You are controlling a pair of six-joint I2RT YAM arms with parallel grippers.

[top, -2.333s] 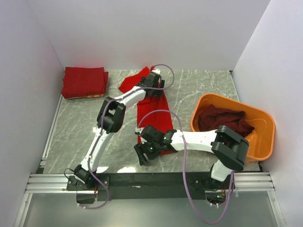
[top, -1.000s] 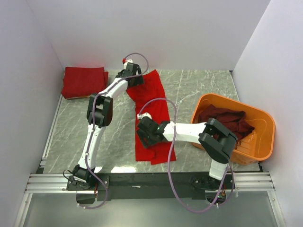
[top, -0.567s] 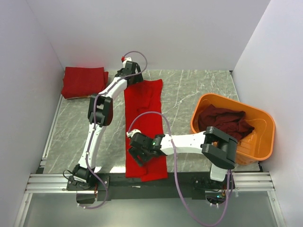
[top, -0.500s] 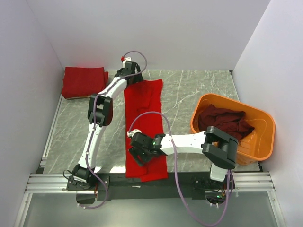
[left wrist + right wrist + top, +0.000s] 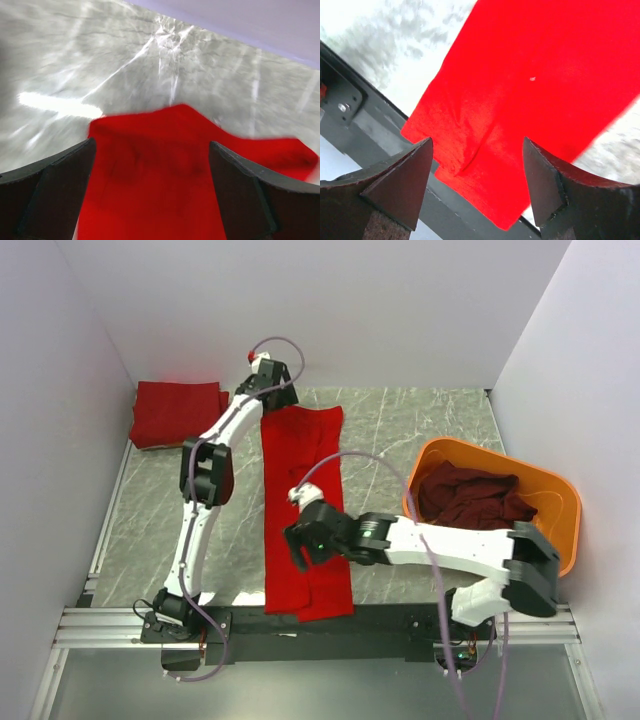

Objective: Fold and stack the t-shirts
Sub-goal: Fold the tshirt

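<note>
My left gripper moves back and down onto the strip's near corner away from the tub [image 5: 555,502] next, since that corner lies back from it by the rail.
A bright red t-shirt [image 5: 303,505] lies flat as a long folded strip down the middle of the table, its near end hanging over the front edge. It shows in the left wrist view [image 5: 165,170] and the right wrist view [image 5: 530,90]. My left gripper [image 5: 272,390] is open above the strip's far end [image 5: 152,190], holding nothing. My right gripper [image 5: 298,548] is open over the strip's near part [image 5: 477,165], holding nothing. A folded red t-shirt [image 5: 178,412] lies at the far left corner. A dark maroon t-shirt [image 5: 472,496] sits crumpled in the orange tub [image 5: 555,502].
White walls close in the table on the left, back and right. The black front rail [image 5: 300,625] runs along the near edge, also seen in the right wrist view [image 5: 375,130]. The grey marble tabletop [image 5: 150,510] shows on both sides of the strip.
The red shirt was pulled out and laid flat into a straight strip. Both grippers have since let go and lifted; the right gripper has stayed over the strip's near part.
</note>
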